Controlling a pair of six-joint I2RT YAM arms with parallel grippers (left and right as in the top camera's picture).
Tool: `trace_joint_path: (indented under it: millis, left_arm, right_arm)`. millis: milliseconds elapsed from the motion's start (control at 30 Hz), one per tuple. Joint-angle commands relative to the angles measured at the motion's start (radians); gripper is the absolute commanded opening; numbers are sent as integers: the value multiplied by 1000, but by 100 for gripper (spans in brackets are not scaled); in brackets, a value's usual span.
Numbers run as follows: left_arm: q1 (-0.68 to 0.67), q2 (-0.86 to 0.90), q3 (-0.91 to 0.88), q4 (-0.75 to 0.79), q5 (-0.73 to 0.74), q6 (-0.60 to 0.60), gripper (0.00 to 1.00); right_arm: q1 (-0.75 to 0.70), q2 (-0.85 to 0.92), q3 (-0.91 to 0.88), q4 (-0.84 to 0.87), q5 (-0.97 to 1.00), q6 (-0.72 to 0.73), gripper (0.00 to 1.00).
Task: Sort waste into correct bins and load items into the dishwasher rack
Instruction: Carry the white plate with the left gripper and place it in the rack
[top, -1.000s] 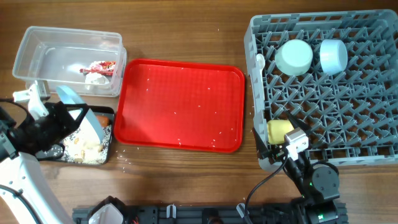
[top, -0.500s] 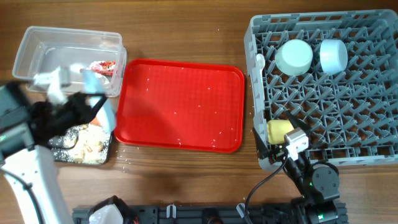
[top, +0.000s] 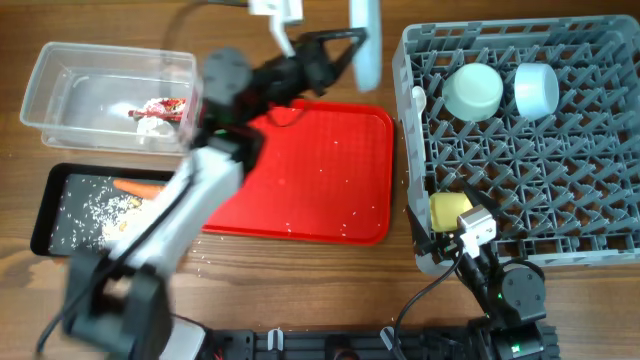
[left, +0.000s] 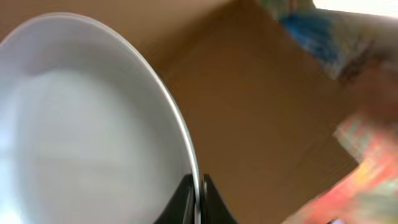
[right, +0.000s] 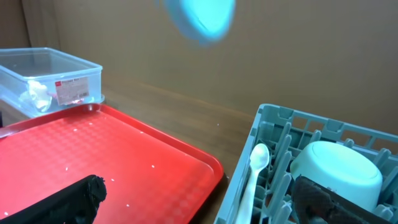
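Note:
The free dishwasher rack wires by the mint bowl are below my left gripper, to its right in the overhead view, so I will carry the plate (top: 366, 40) over, lower it and release it.
My left gripper (top: 348, 42) is shut on the rim of the light blue plate (top: 366, 40) and holds it on edge, high above the far edge of the red tray, just left of the grey dishwasher rack (top: 590, 215). In the left wrist view the jaws (left: 198, 194) pinch the plate (left: 87, 124). The plate shows blurred in the right wrist view (right: 202, 15). The rack holds a mint bowl (top: 472, 92), a light blue bowl (top: 535, 90), a yellow cup (top: 449, 209) and a white spoon (top: 418, 108). My right gripper (right: 202, 199) is open and empty by the rack's front left corner.
The clear tub (top: 60, 80) holds the red wrapper (top: 165, 106) and white tissue (top: 150, 126). The black tray (top: 50, 190) holds the carrot (top: 140, 187) and crumbs (top: 105, 210). The red serving tray (top: 290, 170) carries a few specks.
My left arm has swung the plate up from over the black tray and right to the far edge of the red tray, beside the rack. The black tray is uncovered. The right arm has not moved.

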Motion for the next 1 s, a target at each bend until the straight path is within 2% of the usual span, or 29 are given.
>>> trace_joint_path:
  millis: [0,133,267,400,500,533,800,967]
  left_arm:
    - [-64,179,10,156,-134,-411,4]
    - [-126,320,82,214,-121,-542,4]
    - [-163,333,92,202,-114,-536,4]
    - [-165,334,92,91,-119,-494,4]
    - [-160,333,105,226,-94,-438,4]
    - [-153,332,126,228,-89,-438,4]
    - [-160,331,199,49,-66,-399,4]
    - [-166,331,199,-143,-126,-296,4]
  right_arm:
    - [-2,-5,-1,3,6,15,100]
    - [-2,-5,-1,3,6,15,100]
    - [-2,-5,-1,3,6,15,100]
    - [-2,-5,-1,3,6,15,100]
    - [-2,-5,-1,3,6,15,100]
    - [-2,-5,-1,3,6,15,100]
    - [-2,-5,-1,3,6,15,100]
    - [-2,-5,-1,3,6,15,100]
